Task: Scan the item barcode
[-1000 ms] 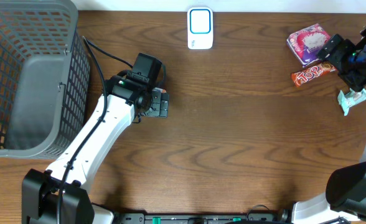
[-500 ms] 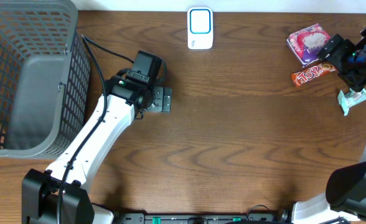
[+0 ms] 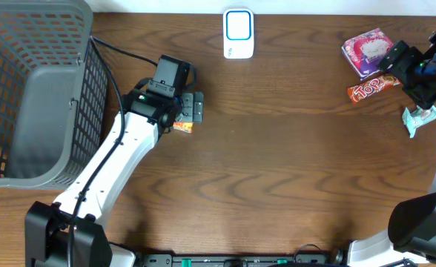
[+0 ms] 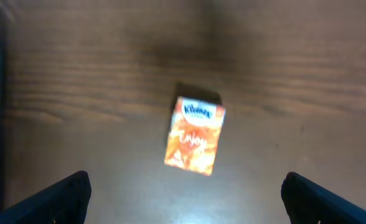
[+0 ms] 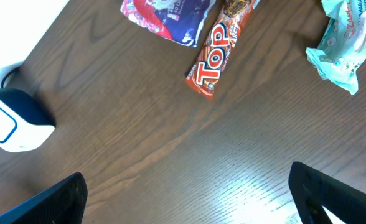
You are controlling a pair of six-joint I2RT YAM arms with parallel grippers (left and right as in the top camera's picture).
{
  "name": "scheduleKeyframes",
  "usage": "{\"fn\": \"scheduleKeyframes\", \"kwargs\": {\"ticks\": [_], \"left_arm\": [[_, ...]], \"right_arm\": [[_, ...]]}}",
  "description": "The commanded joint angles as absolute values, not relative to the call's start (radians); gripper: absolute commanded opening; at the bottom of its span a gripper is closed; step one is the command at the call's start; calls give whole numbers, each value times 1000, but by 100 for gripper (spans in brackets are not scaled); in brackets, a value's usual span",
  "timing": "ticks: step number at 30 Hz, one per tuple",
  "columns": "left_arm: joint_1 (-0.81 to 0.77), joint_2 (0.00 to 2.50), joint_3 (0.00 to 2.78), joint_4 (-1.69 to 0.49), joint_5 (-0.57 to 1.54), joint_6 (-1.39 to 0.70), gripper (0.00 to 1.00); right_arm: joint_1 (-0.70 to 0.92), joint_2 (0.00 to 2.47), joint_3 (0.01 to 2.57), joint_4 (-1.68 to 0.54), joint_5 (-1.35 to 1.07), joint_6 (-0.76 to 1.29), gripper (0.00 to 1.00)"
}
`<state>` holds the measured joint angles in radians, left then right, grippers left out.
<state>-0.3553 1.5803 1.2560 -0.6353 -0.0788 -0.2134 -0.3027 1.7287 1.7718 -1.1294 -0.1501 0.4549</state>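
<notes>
The orange Kleenex packet [image 3: 182,127] [image 4: 195,136] lies flat below my open fingers. My left gripper moves down and closes across the packet's long sides next.
A small orange Kleenex tissue packet [image 4: 195,134] lies flat on the wooden table, blurred in the left wrist view. In the overhead view only its edge [image 3: 183,127] peeks out beside the left arm. My left gripper [image 4: 186,208] hangs above it, open, with nothing between its fingers [image 4: 52,199]. From overhead the left gripper [image 3: 191,109] points downward. The white and blue scanner [image 3: 238,33] stands at the table's far edge, and also shows in the right wrist view [image 5: 12,121]. My right gripper [image 5: 186,202] is open and empty over bare wood at the far right [image 3: 414,74].
A grey mesh basket [image 3: 32,89] fills the left side. Near the right gripper lie a purple packet [image 3: 366,50], an orange Top bar [image 3: 372,87] and a pale green packet [image 3: 420,117]. The left arm's cable runs past the basket.
The left gripper has shifted toward the table's far edge, and the orange packet now shows beside it. The right arm has not moved.
</notes>
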Motion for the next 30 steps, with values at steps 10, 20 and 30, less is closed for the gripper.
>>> {"fn": "scheduleKeyframes", "kwargs": {"ticks": [10,20,30], "left_arm": [[-346,1598,1259,-605,35,-219,99],[-342,1728,1258,-627,-115,-221,98],[-234,1835,1258,-627,87,-293,86]], "right_arm": [[-300,1732,1773,-1130,-156,448,99],[-300,1732,1773,-1130,-156,448,99],[-300,1732,1773,-1130,-156,448,99]]}}
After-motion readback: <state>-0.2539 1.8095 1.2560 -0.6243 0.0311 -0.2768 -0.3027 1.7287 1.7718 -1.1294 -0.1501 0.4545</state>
